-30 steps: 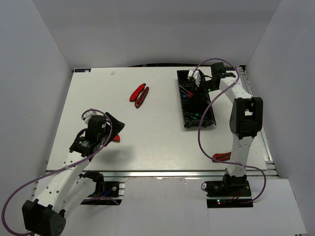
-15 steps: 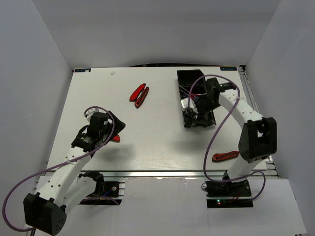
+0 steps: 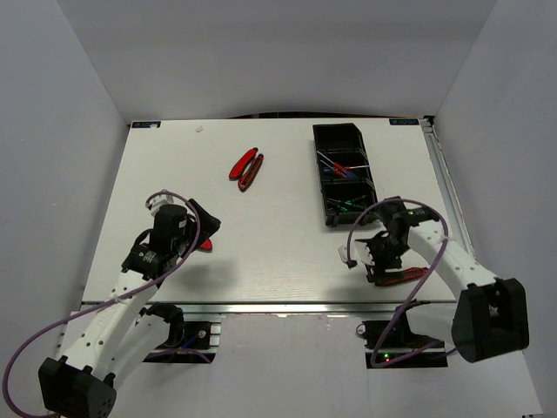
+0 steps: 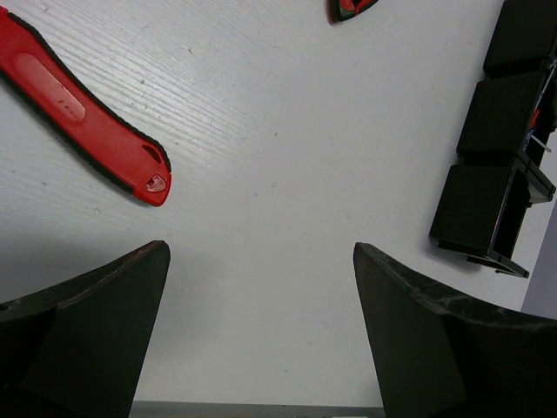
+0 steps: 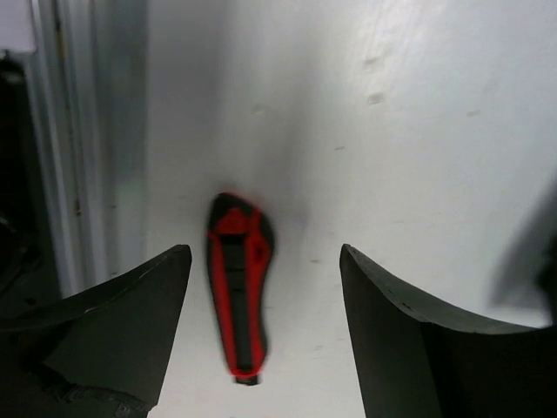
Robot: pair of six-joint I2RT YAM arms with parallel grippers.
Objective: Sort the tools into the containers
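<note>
I should lower my right gripper and move it back toward the metal front bar, onto the red-and-black-handled tool [image 3: 401, 276] [image 5: 238, 289]. The tool is closer to the finger on the bar's side.
The black three-compartment tray [image 3: 346, 139] stands at the back right, with screwdrivers [image 3: 341, 165] in its middle compartment and a green one [image 3: 345, 205] in the near one. My right gripper [image 3: 380, 266] hangs open near the front right edge, over a red-and-black-handled tool [image 3: 402, 277]. In the right wrist view that tool [image 5: 239, 292] lies on the table between the open fingers, nearer the left one [image 5: 130, 322]. My left gripper [image 3: 203, 225] [image 4: 261, 287] is open and empty, with a red-handled tool [image 4: 87, 122] [image 3: 206, 246] lying beside it.
Another red-handled tool [image 3: 246, 168] lies on the white table [image 3: 278, 244] at back centre; its tip [image 4: 352, 7] shows in the left wrist view, as does the tray [image 4: 500, 174]. The table's metal front rail [image 5: 87, 131] runs just beside the right gripper.
My right arm has swung from above the tray back to the near right edge, over the red-and-black tool, and its jaws have stayed open. The left arm has hardly moved.
</note>
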